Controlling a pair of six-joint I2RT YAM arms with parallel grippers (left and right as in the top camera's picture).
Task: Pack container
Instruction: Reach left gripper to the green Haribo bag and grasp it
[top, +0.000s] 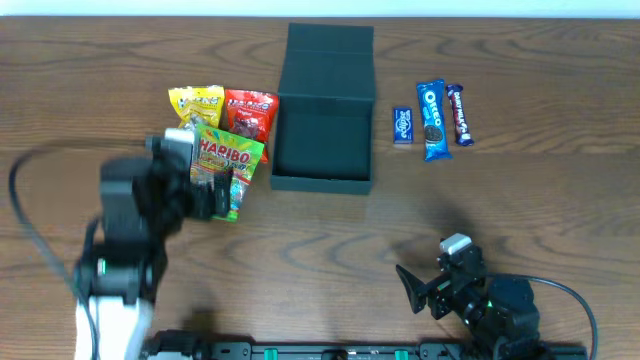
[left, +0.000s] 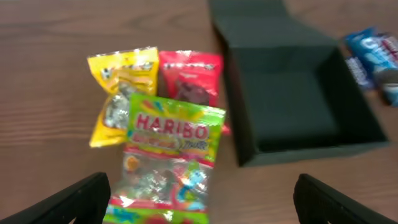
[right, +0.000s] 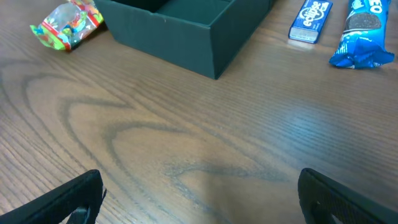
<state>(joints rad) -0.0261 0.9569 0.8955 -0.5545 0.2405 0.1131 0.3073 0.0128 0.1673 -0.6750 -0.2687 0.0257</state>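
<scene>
My open left gripper will next move down and outward onto the green Haribo packet, onto its middle (top: 227, 164) (left: 168, 154) beside the lettering, and close, because that packet overlaps the yellow and red packets.
The dark teal-green container (top: 322, 180) sits open at the table's middle, its flap lid laid back, nothing visible inside; it also shows in the left wrist view (left: 298, 149) and the right wrist view (right: 180, 37). Left of it lie a green Haribo packet (top: 232, 152), a yellow packet (top: 196, 104) and a red packet (top: 250, 110). My left gripper (top: 218, 195) is open high above the Haribo packet's (left: 171, 155) near end. My right gripper (top: 425, 285) is open and empty over bare table at the front right.
Right of the container lie a small blue Eclipse gum pack (top: 402, 126), a longer blue Oreo pack (top: 433, 122) and a dark snack bar (top: 460, 114). The small blue gum pack and the Oreo pack also show in the right wrist view (right: 309, 22).
</scene>
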